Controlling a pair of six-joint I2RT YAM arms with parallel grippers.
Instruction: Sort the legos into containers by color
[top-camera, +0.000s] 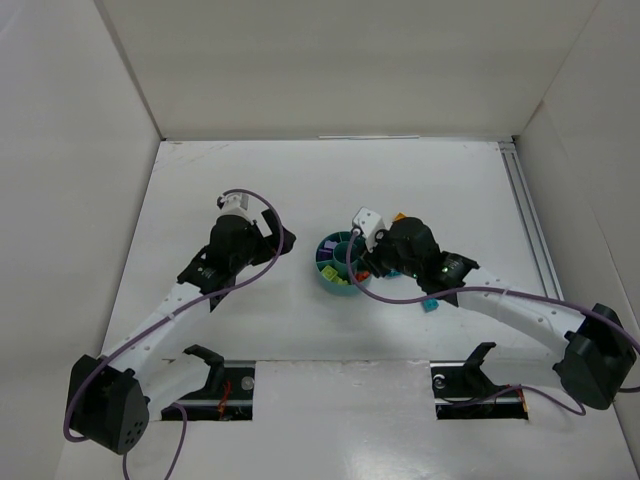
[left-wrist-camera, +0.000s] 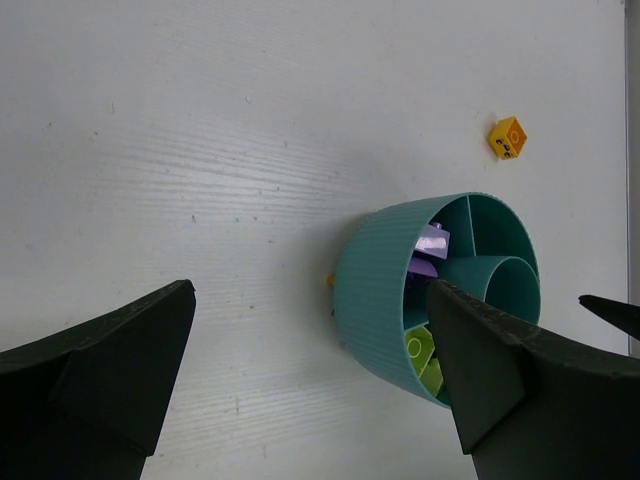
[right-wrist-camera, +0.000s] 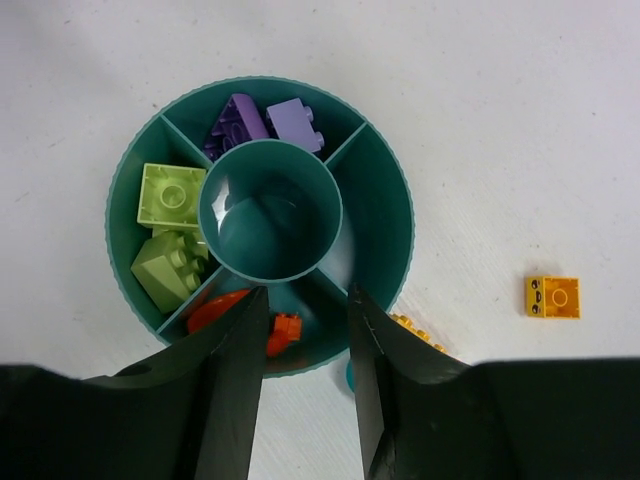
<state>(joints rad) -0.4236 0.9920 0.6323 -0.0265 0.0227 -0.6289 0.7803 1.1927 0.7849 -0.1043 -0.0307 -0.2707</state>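
My right gripper will move outward away from the dish and go down over the separate yellow lego (top-camera: 399, 216) (right-wrist-camera: 553, 297), because it still lies upon the table unsorted.
The round teal dish (top-camera: 336, 262) stands mid-table. In the right wrist view its rim (right-wrist-camera: 392, 180) rings wedges holding two purple legos (right-wrist-camera: 240, 122), yellow-green legos (right-wrist-camera: 170, 195) and orange-red legos (right-wrist-camera: 285, 331); the centre cup is empty. My right gripper (right-wrist-camera: 305, 297) is open and empty, just above the orange-red wedge. A yellow lego (right-wrist-camera: 552, 297) lies on the table right of the dish, and another yellow one (right-wrist-camera: 413, 328) peeks out beside my right finger. My left gripper (left-wrist-camera: 310, 295) is wide open and empty, just left of the dish (left-wrist-camera: 385, 290).
A teal lego (top-camera: 430, 305) lies on the table under the right arm. A yellow lego (left-wrist-camera: 507, 138) lies beyond the dish. A tiny orange piece (left-wrist-camera: 330, 280) sits against the dish's outer wall. White walls enclose the table on three sides.
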